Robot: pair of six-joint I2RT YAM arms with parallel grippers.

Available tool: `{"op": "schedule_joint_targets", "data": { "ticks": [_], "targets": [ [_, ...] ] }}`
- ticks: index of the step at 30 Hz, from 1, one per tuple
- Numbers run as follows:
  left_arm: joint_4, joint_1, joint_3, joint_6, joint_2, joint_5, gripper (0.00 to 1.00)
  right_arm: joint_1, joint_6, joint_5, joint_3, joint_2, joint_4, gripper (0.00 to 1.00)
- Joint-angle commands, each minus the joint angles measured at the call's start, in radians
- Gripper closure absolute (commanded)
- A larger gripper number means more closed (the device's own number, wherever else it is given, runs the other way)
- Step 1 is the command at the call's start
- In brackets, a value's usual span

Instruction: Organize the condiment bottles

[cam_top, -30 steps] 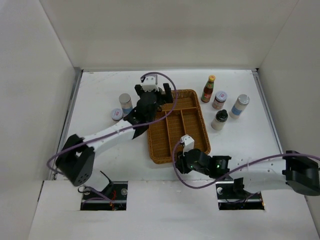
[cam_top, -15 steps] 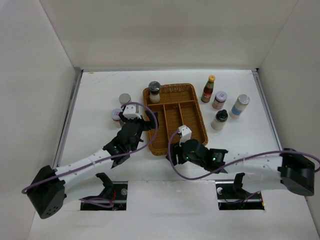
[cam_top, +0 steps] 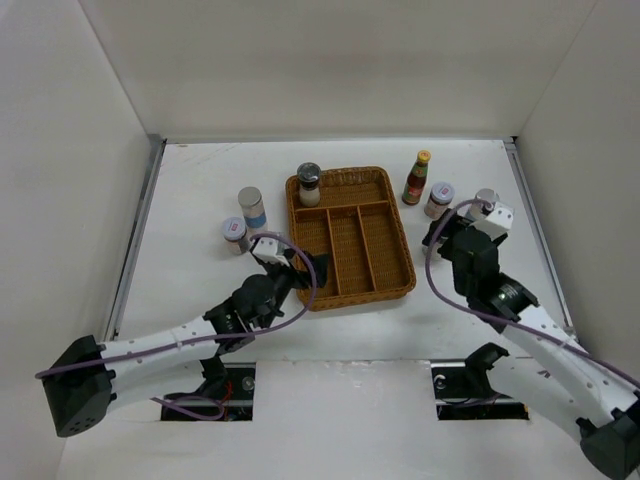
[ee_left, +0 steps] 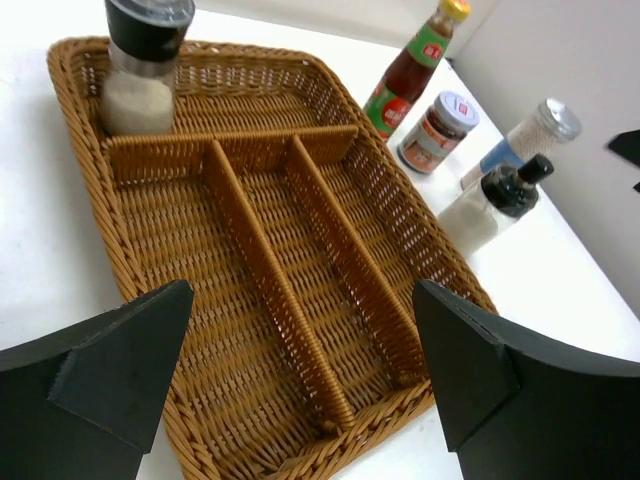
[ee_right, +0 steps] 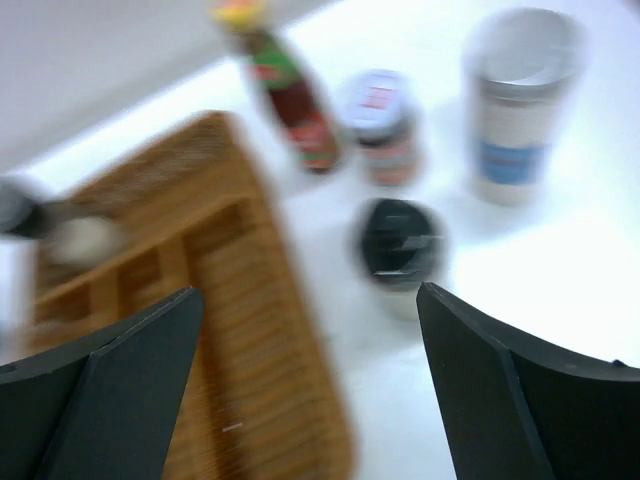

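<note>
I need to lower my right gripper to its right in the wrist view to close around the black cap [ee_right: 400,240] below.
The condiment bottles stand around the brown wicker tray [cam_top: 400,262]. A black-capped grinder [cam_top: 309,184] is inside the tray's far left compartment. Left of the tray are a blue-labelled jar [cam_top: 251,207] and a red-labelled jar [cam_top: 235,234]. On the right stand the yellow-capped red sauce bottle [cam_top: 416,178], a red-labelled jar [cam_top: 438,199], a blue-labelled jar [ee_right: 515,105] and a black-capped bottle [ee_right: 400,250]. My left gripper [cam_top: 308,270] hangs open over the tray's near left corner, holding nothing. My right gripper [cam_top: 438,232] is open above the black-capped bottle, which the top view hides.
The tray [ee_left: 420,230] has one cross compartment at the far end and three long ones. White walls enclose the table on three sides. The right-hand bottles stand close together between the tray and the right wall.
My left arm drew back from the tray's far end, leaving the grinder standing there. The tray slid a little toward the far side. My right gripper let go at the near edge, opened and swung right to the bottles.
</note>
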Motion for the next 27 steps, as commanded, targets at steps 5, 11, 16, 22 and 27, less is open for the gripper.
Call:
{"op": "schedule_joint_targets", "data": {
  "ticks": [5,11,16,22,27],
  "targets": [
    [0.185,0.003,-0.039,-0.005,0.064,0.056,0.06,-0.151,-0.054,-0.093,0.01,0.158,-0.021,0.04],
    [0.209,0.014,-0.06,-0.011,0.07,0.05,0.05,-0.263,-0.087,-0.207,0.059,0.324,0.084,0.03],
    [0.213,0.016,-0.059,-0.017,0.047,0.047,0.06,-0.31,-0.097,-0.256,0.097,0.442,0.125,0.07],
    [0.211,0.017,-0.03,-0.034,0.038,0.047,0.06,-0.32,-0.113,-0.262,0.134,0.536,0.174,0.27],
    [0.234,0.023,0.025,-0.038,0.095,0.056,0.07,-0.317,-0.12,-0.212,0.142,0.539,0.182,0.53]
  ]
}}
